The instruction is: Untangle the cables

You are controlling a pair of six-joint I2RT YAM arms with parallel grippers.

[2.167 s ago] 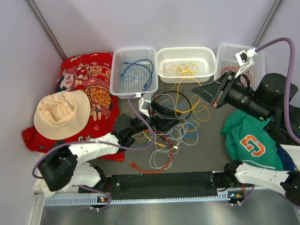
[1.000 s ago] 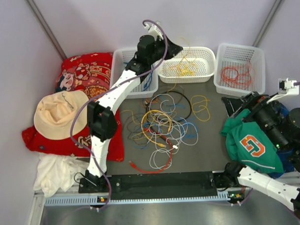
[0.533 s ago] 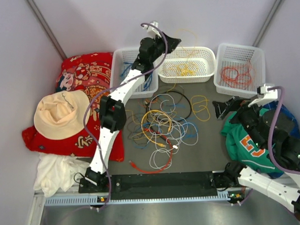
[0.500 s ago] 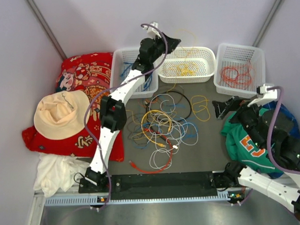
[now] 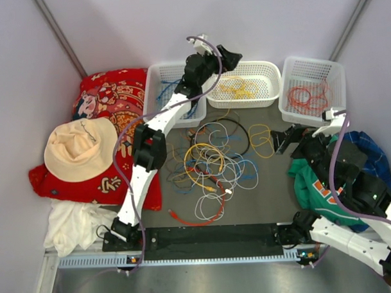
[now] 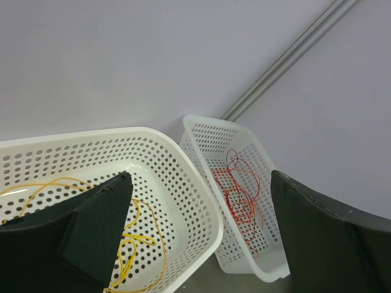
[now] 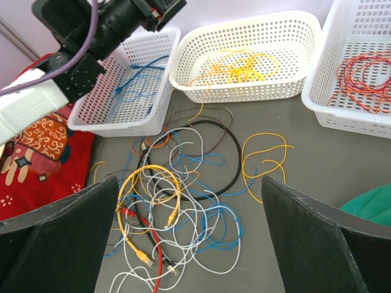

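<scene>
The left gripper goes back from the middle basket, down onto the yellow cable loop's side (image 5: 186,162) by the red cloth next, since that loop lies uppermost.
The cables (image 5: 209,165) lie tangled on the grey table: yellow, white, blue, red and black loops (image 7: 177,195). One yellow cable (image 7: 266,159) lies apart at the right of the heap. My left gripper (image 5: 231,55) hangs open over the middle basket (image 5: 265,70), with nothing between its fingers (image 6: 91,232). Yellow cables (image 6: 131,244) lie in that basket. My right gripper (image 5: 280,140) is open at the tangle's right edge, and in its wrist view (image 7: 192,238) the heap lies below the gap.
The left basket (image 5: 152,90) holds blue cables and the right basket (image 5: 337,71) holds red-orange ones (image 6: 241,195). A red patterned cloth (image 5: 110,104) with a straw hat (image 5: 80,147) lies at the left. A green jersey (image 5: 306,175) lies under the right arm.
The left gripper has opened over the middle basket, and the thin yellow cable looped above it no longer hangs there. The right arm has moved down and somewhat to the right.
</scene>
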